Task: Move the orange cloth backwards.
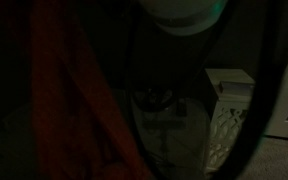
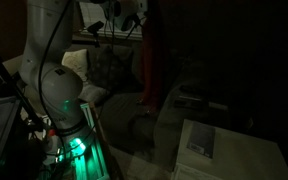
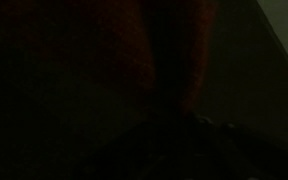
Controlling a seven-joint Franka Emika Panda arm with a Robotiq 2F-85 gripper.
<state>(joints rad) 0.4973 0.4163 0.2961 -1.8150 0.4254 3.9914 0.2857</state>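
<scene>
My gripper moves down next toward the dark surface below it and releases the cloth, because the orange cloth [image 2: 152,65] hangs from my gripper, raised high.
The scene is very dark. The orange cloth [image 2: 152,65] hangs in a long vertical fold from my gripper [image 2: 136,16], which is raised high near the top of an exterior view. The gripper looks shut on the cloth's top end. In an exterior view the cloth [image 1: 69,90] fills the left side as a draped orange sheet. In the wrist view the cloth [image 3: 174,50] shows only as a dim orange patch at the top; the fingers are lost in the dark.
The white robot arm and base [image 2: 59,90] stand at the left with a green light [image 2: 74,148] below. A white lattice crate [image 1: 227,100] stands at the right. A flat dark grey box [image 2: 199,140] lies on top of the crate.
</scene>
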